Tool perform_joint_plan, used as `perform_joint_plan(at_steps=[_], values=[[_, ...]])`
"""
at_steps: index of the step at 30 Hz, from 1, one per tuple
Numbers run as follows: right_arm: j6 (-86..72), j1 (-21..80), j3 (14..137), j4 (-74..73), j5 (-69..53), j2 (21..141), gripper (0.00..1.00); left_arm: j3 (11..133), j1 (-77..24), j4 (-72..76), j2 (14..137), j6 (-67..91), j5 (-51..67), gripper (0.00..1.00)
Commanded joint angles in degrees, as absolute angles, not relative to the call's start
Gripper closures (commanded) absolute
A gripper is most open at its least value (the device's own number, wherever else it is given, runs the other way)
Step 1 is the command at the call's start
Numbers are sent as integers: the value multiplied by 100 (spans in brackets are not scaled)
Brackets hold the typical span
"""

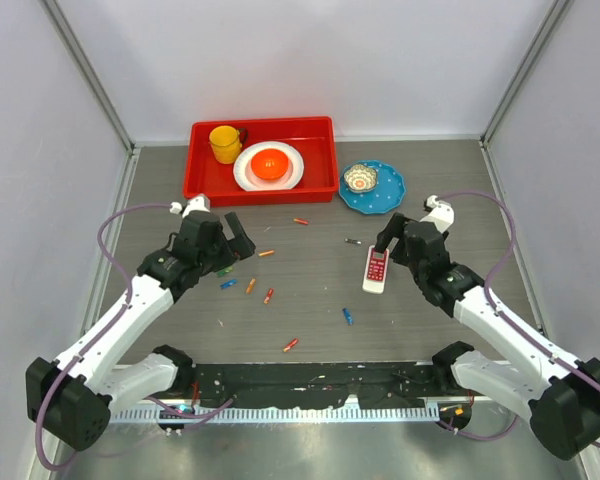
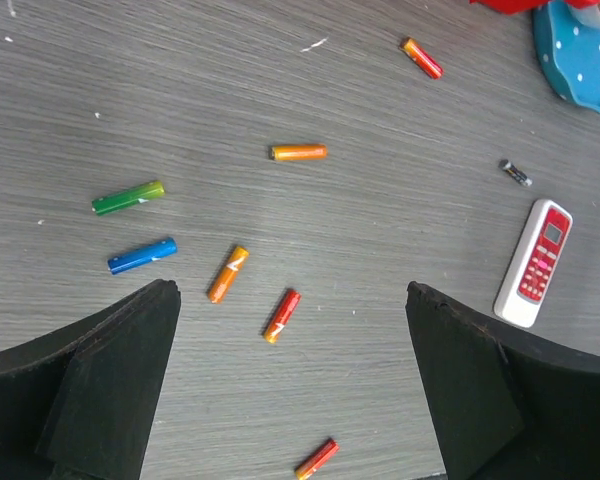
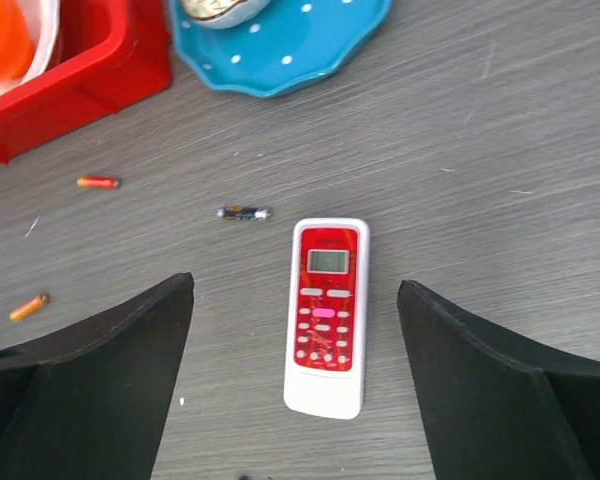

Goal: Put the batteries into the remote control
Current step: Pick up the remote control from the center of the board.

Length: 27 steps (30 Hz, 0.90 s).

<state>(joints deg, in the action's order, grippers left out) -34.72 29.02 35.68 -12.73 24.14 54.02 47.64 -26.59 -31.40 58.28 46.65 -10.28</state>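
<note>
The remote control's long sides already face the open fingers. My right gripper needs to move down over the near half of the remote control [image 1: 376,269] [image 3: 324,348] next and close across those sides.
The remote control [image 1: 376,269] lies face up on the grey table, white with a red keypad [image 3: 327,315]. My right gripper [image 1: 388,248] hovers over it, open [image 3: 295,284], with the remote between and below the fingers, untouched. Several batteries lie scattered: a dark one [image 3: 244,212] just beyond the remote, a blue one [image 1: 347,316] and a red one [image 1: 291,344] nearer the front. My left gripper [image 1: 235,245] is open [image 2: 292,290] above a cluster: green [image 2: 128,197], blue [image 2: 142,256], orange [image 2: 227,274] and red [image 2: 281,315] batteries. It holds nothing.
A red tray [image 1: 205,185] at the back holds a yellow cup [image 1: 224,143] and a white plate with an orange bowl [image 1: 269,165]. A blue dotted plate [image 1: 385,195] carrying a small bowl [image 1: 360,179] stands right of it. Walls enclose three sides.
</note>
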Motion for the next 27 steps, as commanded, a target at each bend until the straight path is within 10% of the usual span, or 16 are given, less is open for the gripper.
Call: perform_joint_plan(at_steps=[1, 27], values=[[-3561, 2549, 3691, -1388, 2152, 5335, 16, 4694, -2628, -2795, 5625, 4386, -686, 0], [-3058, 2865, 4597, -2347, 2338, 7567, 5, 3999, -2637, -2004, 5423, 4421, 272, 0]])
